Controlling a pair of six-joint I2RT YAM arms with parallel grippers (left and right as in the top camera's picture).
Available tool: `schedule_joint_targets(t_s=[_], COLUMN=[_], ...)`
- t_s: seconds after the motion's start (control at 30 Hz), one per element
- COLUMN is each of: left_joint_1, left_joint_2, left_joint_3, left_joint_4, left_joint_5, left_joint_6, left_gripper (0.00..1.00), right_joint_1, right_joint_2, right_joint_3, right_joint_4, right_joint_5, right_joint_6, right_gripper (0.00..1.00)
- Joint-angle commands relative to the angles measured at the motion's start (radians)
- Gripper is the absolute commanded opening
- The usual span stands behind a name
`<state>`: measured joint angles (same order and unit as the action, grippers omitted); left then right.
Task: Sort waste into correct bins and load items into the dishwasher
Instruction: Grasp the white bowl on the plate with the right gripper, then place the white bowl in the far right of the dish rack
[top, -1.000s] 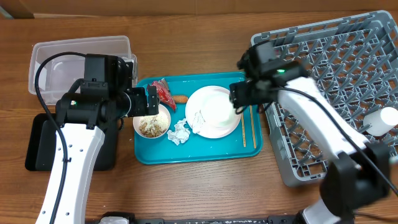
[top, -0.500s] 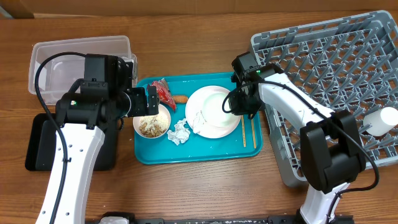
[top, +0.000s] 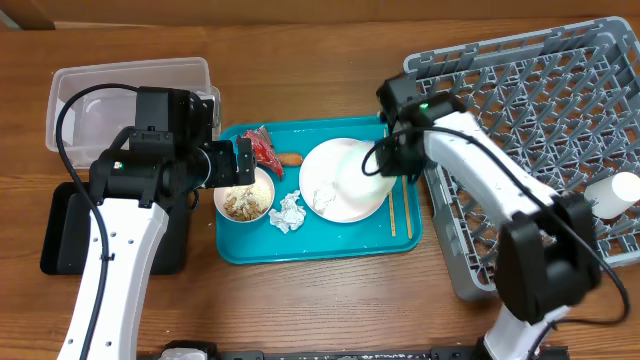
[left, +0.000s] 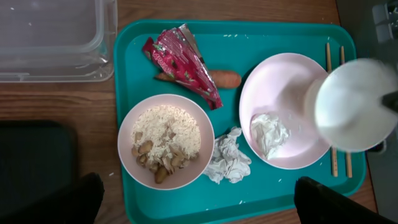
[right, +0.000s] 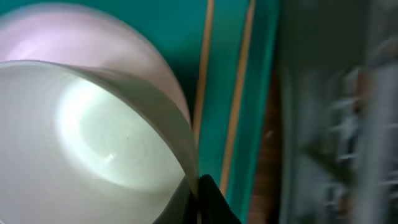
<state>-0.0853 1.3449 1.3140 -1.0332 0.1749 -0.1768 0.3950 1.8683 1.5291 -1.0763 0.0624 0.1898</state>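
Note:
The bowl goes outward and to the right in the overhead view with my right gripper next, for release in the dish rack's far corner (top: 606, 72), because slots there stand empty.
My right gripper (top: 386, 160) (right: 198, 186) is shut on the rim of a small white bowl (right: 93, 143) (left: 351, 102), held tilted above the right side of the white plate (top: 335, 190). One crumpled tissue (left: 268, 132) lies on the plate and another (left: 229, 158) on the teal tray. The chopsticks (right: 239, 93) lie along the tray's right edge. My left gripper (left: 199, 211) hangs open over a bowl of rice and food scraps (left: 165, 140), beside the red wrapper (left: 183, 59) and the carrot piece (left: 225, 79).
The teal tray (top: 320, 248) sits mid-table. At the left are the clear tub (top: 125, 95) and the black tray (top: 65, 240). The grey dish rack (top: 530, 120) fills the right side, with a white cup (top: 612, 192) in it.
My right gripper has closed on the bowl's rim and lifted it off the plate toward the right. The left arm has stayed where it was.

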Motion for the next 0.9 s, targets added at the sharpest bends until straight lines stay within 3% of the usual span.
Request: schedule_joint_targets(t_s=[0.0,0.23,0.37,0.57,0.7,0.87], left_joint_1=[-0.006,-0.006,-0.006,-0.006,-0.006,-0.006], left_joint_2=[0.008,0.008,0.008,0.008,0.008,0.008], left_joint_3=[0.012,0.012,0.012,0.012,0.012,0.012], left_joint_4=[-0.003,0.006,0.005,0.014,0.026,0.033], left_joint_5=[-0.003,-0.002,-0.002,-0.003,-0.003,-0.002], left_joint_6=[-0.003,-0.003,-0.003,-0.003,-0.003,-0.003], left_gripper=[1.0,1.0,1.0,1.0,1.0,1.0], right_joint_1=[0.002,-0.066,-0.196,-0.447,-0.571,-0.69], right_joint_2=[-0.18,-0.281,-0.255,-0.196,-0.13,-0.01], right_joint_3=[0.114,0.117,0.116,0.116,0.116,0.116], right_joint_4=[0.023,0.206,0.302,0.472,0.56,0.696], right_joint_5=[0.232,0.721,0.787,0.854,1.02,1.151], right_joint_6=[0.006,-0.021,-0.105,-0.112,-0.118,-0.239], right_gripper=[0.04,0.04,0.04,0.04,0.04,0.04])
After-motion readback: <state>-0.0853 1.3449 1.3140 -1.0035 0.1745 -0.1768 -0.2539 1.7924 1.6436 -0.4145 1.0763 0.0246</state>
